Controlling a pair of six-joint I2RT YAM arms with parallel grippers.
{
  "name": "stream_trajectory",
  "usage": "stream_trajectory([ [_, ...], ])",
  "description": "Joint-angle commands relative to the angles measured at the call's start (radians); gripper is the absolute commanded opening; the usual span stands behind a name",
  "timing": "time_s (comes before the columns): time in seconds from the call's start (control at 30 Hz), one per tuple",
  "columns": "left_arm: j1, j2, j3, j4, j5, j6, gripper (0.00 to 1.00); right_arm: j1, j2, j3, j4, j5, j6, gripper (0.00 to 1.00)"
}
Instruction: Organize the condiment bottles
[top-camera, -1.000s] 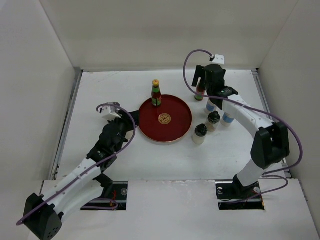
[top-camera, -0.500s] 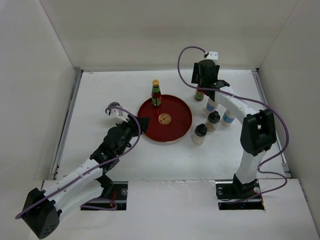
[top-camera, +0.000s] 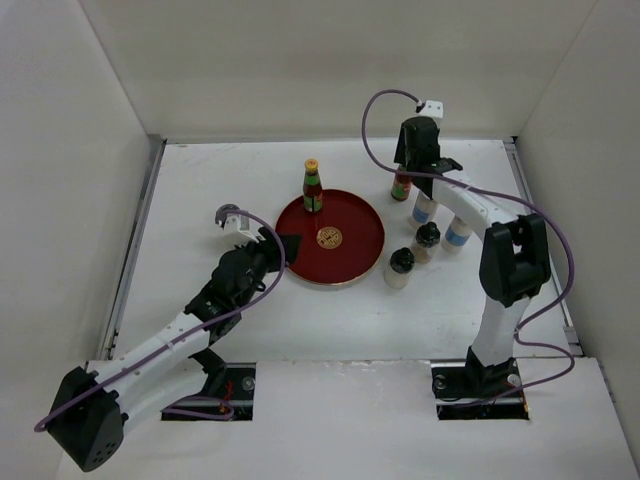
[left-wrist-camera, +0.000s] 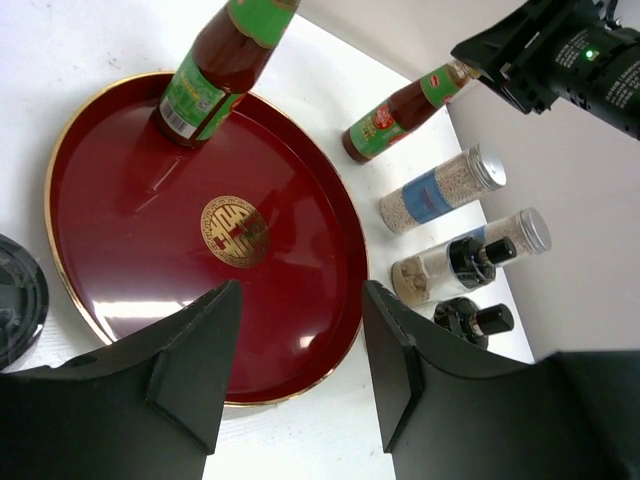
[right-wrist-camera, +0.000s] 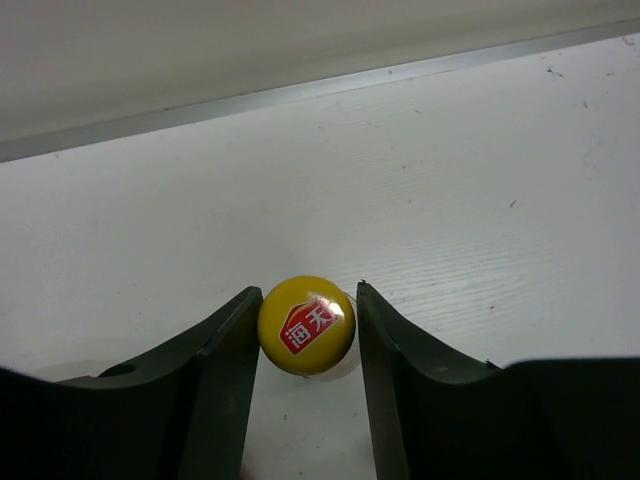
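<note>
The robot's right gripper should next lift over the tray's rim, lower at the tray's open spot beside the tray's red bottle (top-camera: 345, 207), to the gripper's left in the top view, and release.
One slim red bottle (top-camera: 313, 187) stands on the round red tray (top-camera: 350, 262), also seen in the left wrist view as red bottle (left-wrist-camera: 215, 70) on tray (left-wrist-camera: 300, 330). The other red bottle (top-camera: 402, 186) stands right of the tray; my right gripper (top-camera: 414, 160) is over it. Its yellow cap (right-wrist-camera: 306, 325) is pinched between the fingers of that gripper (right-wrist-camera: 306, 300). Two white shakers (top-camera: 423, 210) (top-camera: 457, 236) and two dark-lidded jars (top-camera: 427, 241) (top-camera: 399, 268) stand nearby. My left gripper (top-camera: 288, 246) (left-wrist-camera: 300, 290) hovers open and holds nothing over the tray's near-left rim.
Another dark-lidded jar (top-camera: 228, 214) stands left of the tray, behind the left arm; its lid (left-wrist-camera: 15, 295) shows at the left wrist view's edge. White walls enclose the table on three sides, close behind the right gripper.
The right gripper moved over the off-tray red bottle and its jaws closed on the cap. The left gripper moved right toward the tray.
</note>
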Motion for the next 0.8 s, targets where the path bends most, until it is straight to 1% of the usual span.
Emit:
stream_trajectory([
  [0.0, 0.022, -0.021, 0.005, 0.055, 0.015, 0.009, 0.49, -0.013, 0.007, 0.044, 0.043, -0.019, 0.01, 0.5],
  [0.03, 0.026, -0.021, 0.005, 0.055, 0.015, 0.011, 0.49, -0.015, 0.007, 0.044, 0.04, -0.028, 0.013, 0.52],
  [0.07, 0.029, -0.022, 0.006, 0.054, 0.015, 0.011, 0.49, -0.017, 0.009, 0.044, 0.038, -0.036, 0.013, 0.52],
  [0.13, 0.029, -0.022, 0.006, 0.054, 0.015, 0.011, 0.49, -0.017, 0.01, 0.048, 0.038, -0.048, 0.013, 0.47],
  [0.23, 0.031, -0.03, 0.006, 0.048, 0.01, 0.011, 0.49, -0.018, 0.001, 0.051, 0.049, -0.045, 0.013, 0.36],
  [0.33, 0.035, -0.039, 0.01, 0.038, 0.009, 0.011, 0.49, -0.012, -0.028, 0.055, 0.072, -0.038, 0.008, 0.32],
  [0.53, 0.054, -0.05, 0.025, 0.035, 0.006, 0.008, 0.49, -0.003, -0.129, 0.084, 0.098, -0.013, -0.022, 0.29],
  [0.77, 0.081, -0.051, 0.039, 0.025, 0.006, -0.003, 0.49, 0.094, -0.22, 0.071, 0.098, -0.012, -0.074, 0.29],
])
